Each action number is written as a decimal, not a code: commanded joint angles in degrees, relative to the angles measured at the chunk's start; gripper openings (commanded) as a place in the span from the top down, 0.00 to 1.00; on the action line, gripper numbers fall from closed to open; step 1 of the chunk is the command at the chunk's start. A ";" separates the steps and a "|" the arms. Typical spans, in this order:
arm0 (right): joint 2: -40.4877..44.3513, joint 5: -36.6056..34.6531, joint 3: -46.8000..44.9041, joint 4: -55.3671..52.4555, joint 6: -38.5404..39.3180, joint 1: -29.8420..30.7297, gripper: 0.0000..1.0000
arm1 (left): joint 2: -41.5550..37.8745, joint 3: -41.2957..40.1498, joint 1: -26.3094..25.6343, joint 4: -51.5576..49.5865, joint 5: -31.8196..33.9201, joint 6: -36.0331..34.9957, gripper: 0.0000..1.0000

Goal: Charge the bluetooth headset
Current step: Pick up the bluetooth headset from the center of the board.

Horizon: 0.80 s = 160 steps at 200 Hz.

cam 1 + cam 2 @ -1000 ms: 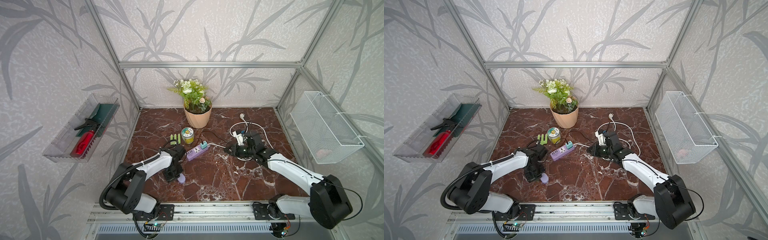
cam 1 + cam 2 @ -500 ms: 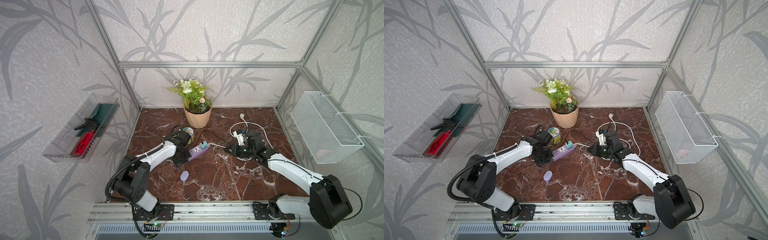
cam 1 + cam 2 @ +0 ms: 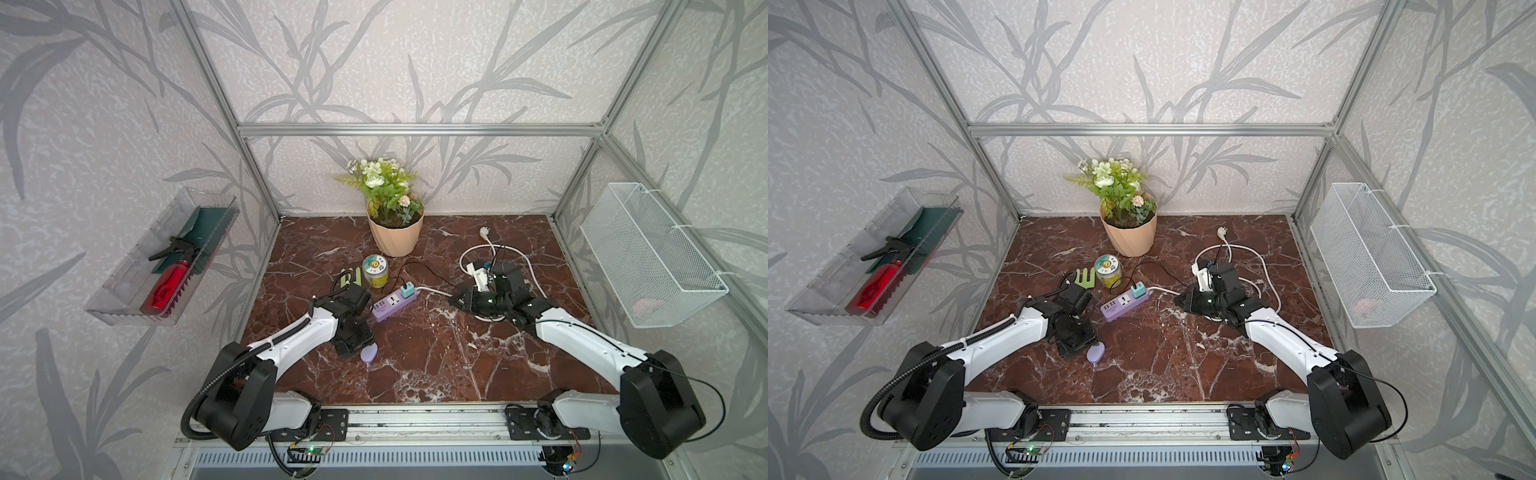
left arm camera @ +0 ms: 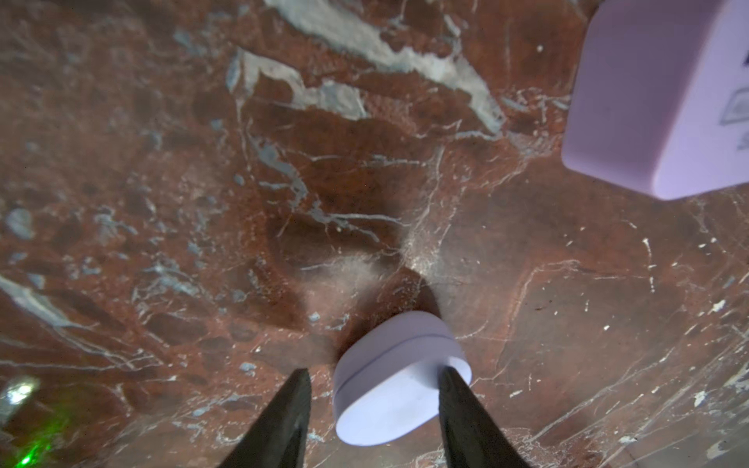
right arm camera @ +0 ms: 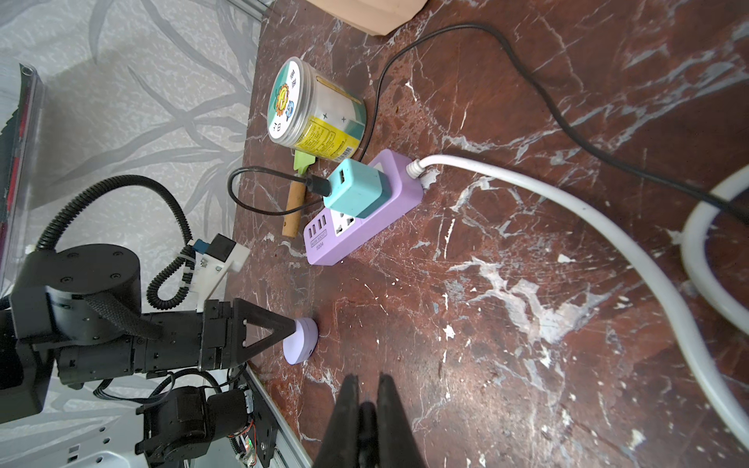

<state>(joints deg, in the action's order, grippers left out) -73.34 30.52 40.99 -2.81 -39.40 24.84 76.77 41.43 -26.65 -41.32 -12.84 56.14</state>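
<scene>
Next, my left gripper moves farther onto the lavender case (image 3: 368,353) (image 4: 399,383) and closes its fingers around the case's sides, since it lies only at the fingers' ends, skewed between them.
The bluetooth headset (image 3: 369,354) (image 3: 1095,353) is a small lavender oval case lying on the marble floor, below the purple power strip (image 3: 392,302) (image 5: 356,219). My left gripper (image 4: 373,375) (image 3: 362,345) is open around it. One finger (image 4: 450,389) lies against the case (image 4: 389,385) and the other finger (image 4: 298,389) stands apart from it. A teal charger (image 5: 356,188) sits in the strip, and a black cable (image 5: 527,73) runs from it. My right gripper (image 5: 368,381) (image 3: 454,297) is shut right of the strip, with a dark cable end between its fingers.
A flower pot (image 3: 395,232) stands at the back, with a jar (image 3: 375,270) and a green garden fork (image 3: 1084,277) in front of it. A coiled white cord (image 3: 528,262) lies by the right arm. A wire basket (image 3: 648,257) and a clear tray (image 3: 162,257) hang on the side walls.
Half a second ago the left gripper was down by the power strip, away from the headset. Now it is back at the headset with its jaws apart. The right arm has not moved.
</scene>
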 commanded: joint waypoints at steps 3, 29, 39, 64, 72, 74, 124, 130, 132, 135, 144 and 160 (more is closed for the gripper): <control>1.36 -0.24 -0.67 0.70 -0.12 -0.29 1.00 | 1.30 0.72 -0.57 2.04 -0.15 -0.32 0.46; 1.12 -0.38 -0.55 0.47 -0.18 -0.28 1.00 | 2.50 1.20 -1.57 2.77 -0.64 -0.37 0.41; 0.94 -0.40 -0.52 0.60 -0.33 -0.28 1.00 | 2.65 1.06 -1.99 3.50 -1.07 0.17 0.40; 0.40 -0.29 -0.23 0.55 -0.54 -0.31 1.00 | 2.33 1.42 -3.48 5.06 -1.69 1.56 0.39; 0.19 -0.12 -0.12 0.58 -0.55 -0.23 1.00 | 2.34 1.67 -3.95 5.15 -1.68 1.82 0.38; 0.14 0.00 -0.08 0.60 -0.58 -0.23 1.00 | 2.33 1.76 -4.04 5.19 -1.69 1.86 0.38; -0.05 0.15 -0.03 0.79 -1.12 -0.18 1.00 | 3.27 1.40 -5.58 4.65 -2.24 1.55 0.36; 0.10 0.07 0.00 0.77 -1.11 -0.15 1.00 | 3.38 1.19 -5.66 4.71 -2.21 1.46 0.39; 0.12 0.07 -0.01 0.76 -1.12 -0.14 1.00 | 3.38 1.06 -5.64 4.73 -2.24 1.39 0.40; 0.13 0.06 -0.05 0.71 -1.10 -0.14 1.00 | 3.47 1.00 -5.61 4.83 -2.16 1.30 0.42; 0.30 -0.02 0.00 0.56 -1.08 -0.15 1.00 | 3.61 0.89 -5.60 4.85 -1.83 1.11 0.45; 0.39 -0.11 -0.03 0.30 -1.03 -0.15 1.00 | 4.45 1.26 -5.56 4.93 -1.41 0.23 0.46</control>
<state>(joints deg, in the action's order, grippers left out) -73.36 30.52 40.95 -2.83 -40.47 24.84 80.14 41.98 -31.99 -36.07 -15.11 57.04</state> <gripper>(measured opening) 0.095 0.548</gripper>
